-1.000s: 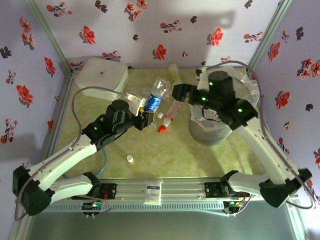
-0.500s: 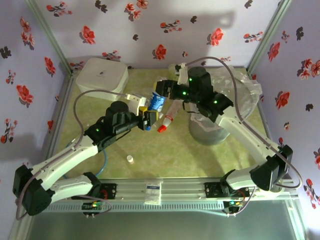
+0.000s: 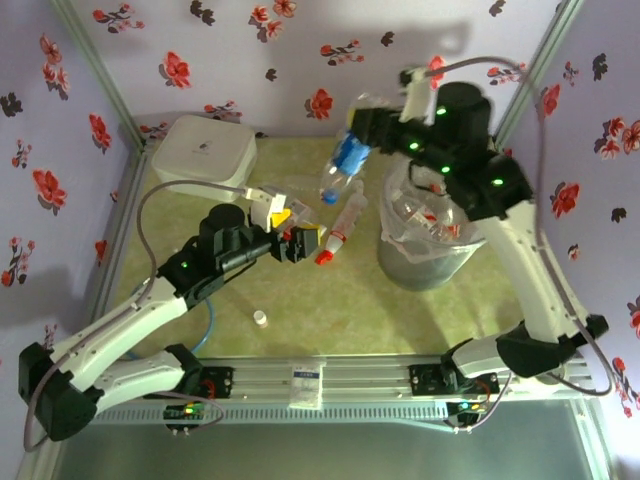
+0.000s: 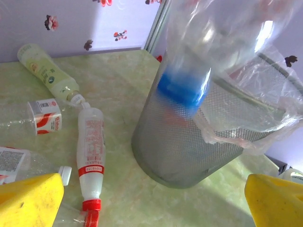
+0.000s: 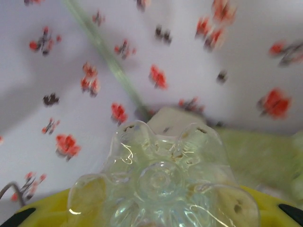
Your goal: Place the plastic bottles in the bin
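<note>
I will next swing my right gripper over the bin's opening [image 3: 422, 212], tilt it down and let go of the clear bottle, because the bottle is still hanging outside the bin's rim.
My right gripper [image 3: 368, 135] is shut on a clear bottle with a blue label [image 3: 345, 160]. It holds the bottle tilted in the air, just left of the bin's rim. In the right wrist view the bottle's ribbed base [image 5: 163, 179] sits between the yellow fingers. The bin [image 3: 430, 255] is a grey mesh bucket [image 4: 189, 142] lined with a clear bag, with bottles inside. My left gripper [image 3: 295, 232] stands open over the table with nothing between its fingers [image 4: 28, 198]. A red-capped bottle [image 4: 90, 156], a pale green bottle [image 4: 47, 71] and a crushed red-white one [image 4: 45, 116] lie on the mat.
A white lidded box [image 3: 203, 150] sits at the back left corner. A tiny loose white cap [image 3: 260, 317] lies near the front of the mat. Flowered walls close in the back and sides. A metal rail [image 3: 320, 378] runs along the near edge.
My left gripper has opened and let go of the blue-label bottle. My right gripper has shut on that bottle and lifted it up and to the right, toward the bin.
</note>
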Tool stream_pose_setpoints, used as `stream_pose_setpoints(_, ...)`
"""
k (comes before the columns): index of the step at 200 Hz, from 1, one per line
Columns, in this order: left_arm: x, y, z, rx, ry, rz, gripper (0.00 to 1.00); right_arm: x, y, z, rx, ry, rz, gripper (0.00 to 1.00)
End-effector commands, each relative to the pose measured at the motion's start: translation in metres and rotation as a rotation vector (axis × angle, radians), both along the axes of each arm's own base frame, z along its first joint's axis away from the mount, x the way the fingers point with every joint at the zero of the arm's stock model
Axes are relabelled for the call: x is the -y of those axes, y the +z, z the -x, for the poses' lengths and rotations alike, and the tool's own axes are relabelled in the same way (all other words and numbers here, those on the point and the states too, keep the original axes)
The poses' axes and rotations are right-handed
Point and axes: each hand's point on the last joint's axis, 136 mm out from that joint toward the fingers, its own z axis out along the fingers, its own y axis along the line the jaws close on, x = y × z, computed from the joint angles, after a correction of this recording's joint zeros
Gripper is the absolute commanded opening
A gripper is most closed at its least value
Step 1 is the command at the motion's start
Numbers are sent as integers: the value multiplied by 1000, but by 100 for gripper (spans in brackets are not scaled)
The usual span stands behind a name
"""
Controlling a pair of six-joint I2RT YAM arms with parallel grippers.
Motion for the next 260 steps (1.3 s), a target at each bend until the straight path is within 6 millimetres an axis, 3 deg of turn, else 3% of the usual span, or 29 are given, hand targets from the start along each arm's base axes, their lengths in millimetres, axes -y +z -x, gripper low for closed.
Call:
stream_pose_setpoints(1, -13, -16, -2, -20, 31, -45, 99, 60, 6, 9, 80, -176, 262, 31)
stream_pose_setpoints(21, -13, -27, -4, -48, 36, -68, 98, 102, 12, 12, 118, -306, 454, 16)
stream_pose_setpoints(35, -11, -33, -7, -67, 37, -91, 98, 127, 8, 12, 99, -377, 556, 13)
stream_pose_setpoints(51, -11, -38, -11, -93, 52, -107, 98, 147, -5, 9, 45, -414, 654, 11)
stream_pose_setpoints(68, -8, -45, -16, -117, 63, -110, 98, 160, -28, 1, -32, -430, 731, 1)
stream_pose_setpoints(110, -5, -67, -24, -190, 90, -137, 97, 145, -109, -21, -232, -249, 856, 0)
stream_pose_setpoints(171, -9, -87, -24, -219, 95, -164, 98, 129, -200, -19, -422, -96, 881, 0)
stream_pose_setpoints(188, -8, -90, -24, -226, 90, -172, 98, 129, -211, -17, -445, -99, 858, 13)
stream_pose_setpoints(219, -6, -95, -23, -240, 73, -188, 99, 132, -203, -13, -449, -137, 794, 64)
stream_pose_setpoints(236, -6, -95, -24, -247, 79, -186, 100, 135, -183, -13, -410, -170, 762, 76)
stream_pose_setpoints(260, -11, -98, -30, -274, 109, -171, 100, 140, -147, -11, -331, -228, 701, 78)
